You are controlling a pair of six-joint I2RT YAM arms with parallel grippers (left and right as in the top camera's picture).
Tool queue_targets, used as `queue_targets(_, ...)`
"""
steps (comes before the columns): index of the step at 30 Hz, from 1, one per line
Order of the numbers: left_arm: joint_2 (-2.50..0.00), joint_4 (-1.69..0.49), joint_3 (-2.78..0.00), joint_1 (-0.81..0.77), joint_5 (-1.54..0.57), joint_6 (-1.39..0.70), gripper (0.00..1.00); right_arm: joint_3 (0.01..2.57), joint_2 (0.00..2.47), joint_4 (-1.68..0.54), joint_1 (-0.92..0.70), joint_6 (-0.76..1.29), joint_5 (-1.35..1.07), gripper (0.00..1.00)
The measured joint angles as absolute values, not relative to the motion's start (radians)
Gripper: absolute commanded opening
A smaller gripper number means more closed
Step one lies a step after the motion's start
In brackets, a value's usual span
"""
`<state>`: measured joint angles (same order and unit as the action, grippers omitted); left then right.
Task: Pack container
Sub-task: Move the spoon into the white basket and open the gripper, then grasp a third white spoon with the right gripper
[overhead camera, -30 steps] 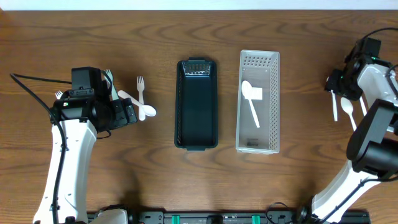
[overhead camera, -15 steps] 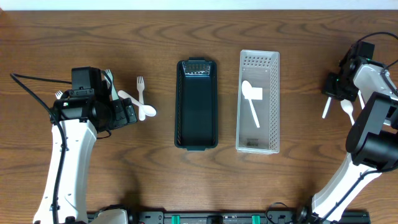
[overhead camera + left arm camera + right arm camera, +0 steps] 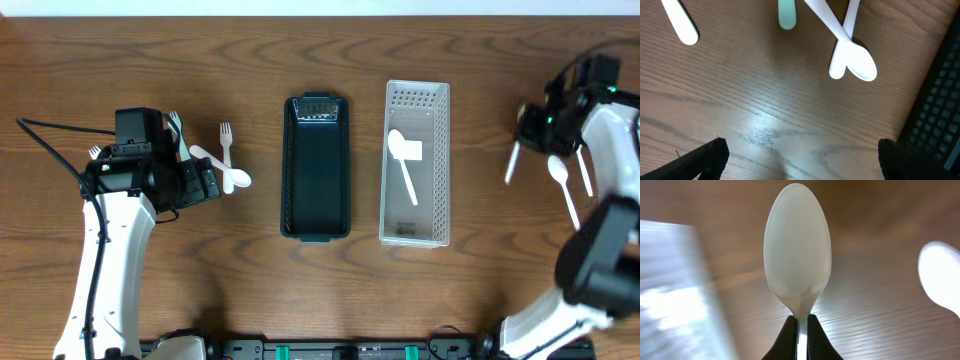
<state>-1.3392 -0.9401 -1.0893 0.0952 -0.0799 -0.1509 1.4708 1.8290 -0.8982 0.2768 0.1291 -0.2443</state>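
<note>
My right gripper holds the spoon and needs to take it to the left in the overhead view and down into the white perforated bin (image 3: 417,232), then let it go, since a matching spoon lies there.
My right gripper (image 3: 548,122) is shut on a white plastic spoon (image 3: 512,163), held above the table right of the white perforated bin (image 3: 417,232). In the right wrist view the spoon bowl (image 3: 797,250) stands above the shut jaws (image 3: 801,330). One white spoon (image 3: 403,160) lies in the white bin. The dark bin (image 3: 316,228) holds nothing. My left gripper (image 3: 205,183) is open just left of white forks and spoons (image 3: 228,165). They show at the top of the left wrist view (image 3: 850,52), beyond the open jaws (image 3: 800,160).
More white spoons (image 3: 563,185) lie on the table at the far right, below my right gripper. A pale green utensil (image 3: 786,12) and another white handle (image 3: 681,22) lie near the left gripper. The dark bin's wall (image 3: 940,95) is at that view's right.
My right gripper has lifted the white spoon from the right-hand pile and carried it left, toward the white bin. The left arm has not moved.
</note>
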Motion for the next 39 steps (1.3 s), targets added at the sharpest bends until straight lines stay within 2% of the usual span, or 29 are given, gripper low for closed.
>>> queue_targets(4, -1.339, -0.94, -1.089, 0.095, -0.08, -0.151, 0.98, 1.479, 1.639, -0.9, 0.142, 0.155, -0.289, 0.01)
queue_targets(7, -1.339, -0.94, -1.089, 0.095, -0.08, -0.149, 0.98, 1.485, 1.595, -0.916, 0.022, 0.176, -0.292, 0.01)
queue_targets(13, -1.339, -0.94, -1.089, 0.095, -0.08, -0.149, 0.98, 1.442, 1.689, -0.888, -0.229, 0.265, -0.172, 0.01)
queue_targets(16, -1.339, -0.94, -1.089, 0.095, -0.08, -0.149, 0.98, 1.404, 1.768, -0.858, -0.292, 0.299, -0.108, 0.01)
queue_targets(18, -1.339, -0.94, -1.089, 0.095, -0.08, -0.149, 0.98, 1.385, 1.825, -0.844, -0.311, 0.315, -0.071, 0.09)
queue_targets(21, -1.339, -0.94, -1.089, 0.095, -0.08, -0.149, 0.98, 1.369, 1.864, -0.818, -0.309, 0.331, -0.033, 0.5)
queue_targets(22, -1.339, -0.94, -1.089, 0.095, -0.08, -0.149, 0.98, 1.368, 1.864, -0.813, -0.305, 0.332, -0.025, 0.59)
queue_targets(27, -1.339, -0.94, -1.089, 0.095, -0.08, -0.149, 0.98, 1.374, 1.816, -0.798, -0.262, 0.266, 0.011, 0.88)
queue_targets(34, -1.339, -0.94, -1.089, 0.095, -0.08, -0.149, 0.98, 1.393, 1.663, -0.769, -0.044, 0.118, 0.093, 0.98)
queue_targets(39, -1.339, -0.941, -1.089, 0.095, -0.08, -0.149, 0.98, 1.404, 1.671, -0.816, 0.176, 0.029, 0.151, 0.92)
